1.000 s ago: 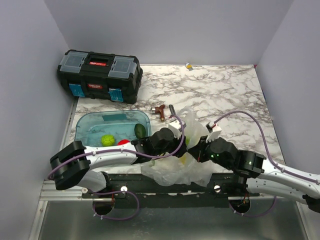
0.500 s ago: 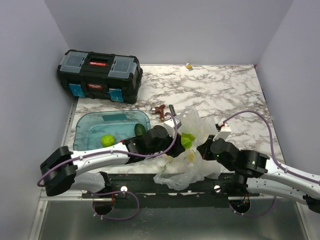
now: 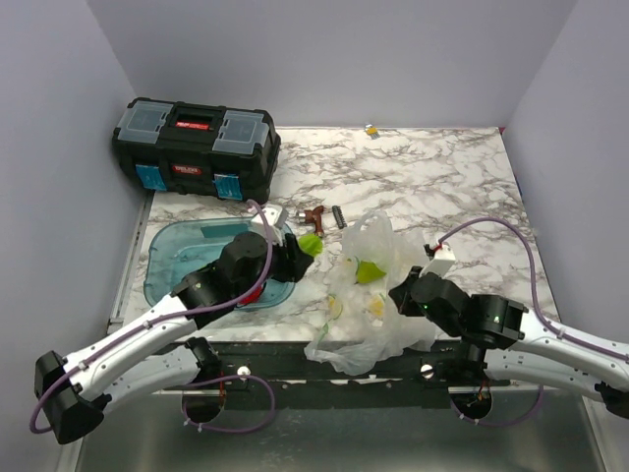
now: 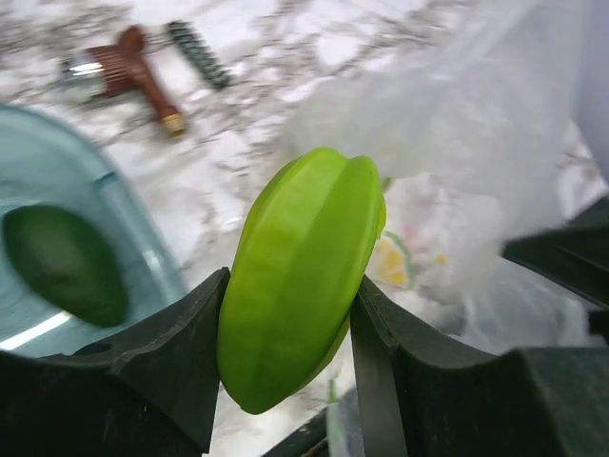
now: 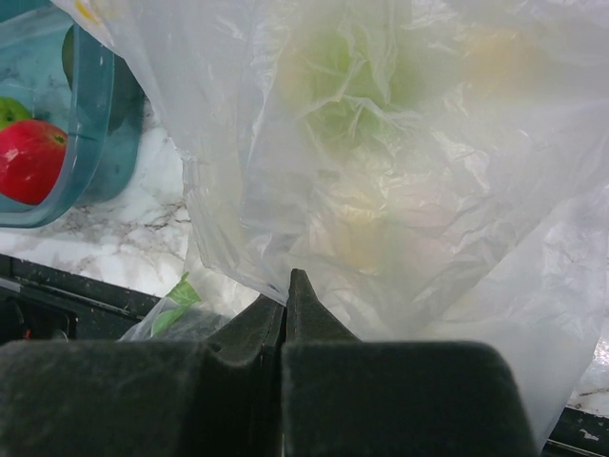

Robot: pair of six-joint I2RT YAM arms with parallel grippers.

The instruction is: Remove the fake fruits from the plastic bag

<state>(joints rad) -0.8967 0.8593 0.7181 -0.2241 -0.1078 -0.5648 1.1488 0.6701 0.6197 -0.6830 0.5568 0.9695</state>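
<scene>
The left gripper will next carry the green fruit to the left in the top view and down into the blue tray (image 3: 182,246), because some of the other fruits are already there.
A ribbed green fruit (image 3: 313,244) (image 4: 303,276) sits between the fingers of my left gripper (image 3: 303,248) (image 4: 293,286), which is shut on it. It hangs over the marble between the blue tray (image 3: 182,246) and the plastic bag (image 3: 378,290) (image 4: 476,124). My right gripper (image 3: 403,293) (image 5: 287,281) is shut on a fold of the bag (image 5: 381,171) and holds it up. A blurred greenish shape (image 5: 333,71) shows through the plastic. In the tray lie a dark green avocado-shaped fruit (image 4: 62,267) and a red round fruit (image 5: 29,157).
A black toolbox (image 3: 197,147) stands at the back left. A small brown tool (image 3: 314,216) (image 4: 133,62) and a dark ridged piece (image 3: 338,216) (image 4: 198,52) lie just behind the bag. A lime-green ball (image 5: 9,109) is in the tray. The left arm crosses over the tray's near side.
My left gripper has come out of the bag and swung left toward the tray with the ribbed green fruit in it. The bag stands about as tall as before in the right gripper.
</scene>
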